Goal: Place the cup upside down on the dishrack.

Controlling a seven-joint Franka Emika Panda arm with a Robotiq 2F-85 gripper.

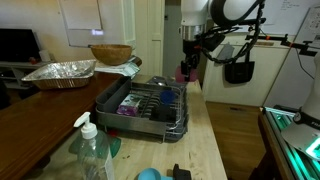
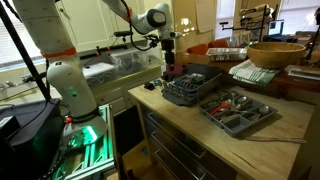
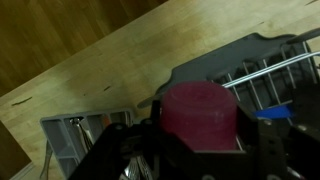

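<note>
The cup [image 1: 183, 75] has its closed end up. My gripper will next carry it outward over the dishrack, lower it onto empty wires [image 1: 146, 97] beside the purple food packet and let it go.
My gripper [image 1: 186, 68] is shut on the magenta-purple cup [image 1: 183, 75] and holds it in the air over the far end of the dark grey wire dishrack [image 1: 108, 108]. Both also show in an exterior view, the cup [image 2: 168, 72] above the dishrack [image 2: 190, 90]. In the wrist view the cup [image 3: 200, 115] fills the space between my fingers [image 3: 198, 140], with its flat closed end facing the camera. The dishrack's wires [image 3: 270, 70] and black tray edge lie behind it. The rack holds a purple packet and a blue ladle.
A crinkled foil tray [image 1: 60, 72] and a wooden bowl [image 1: 110, 52] sit beyond the rack. A clear soap bottle [image 1: 92, 150] and a blue round thing [image 1: 148, 174] stand near the counter's front. A grey cutlery tray [image 2: 238, 110] lies beside the rack.
</note>
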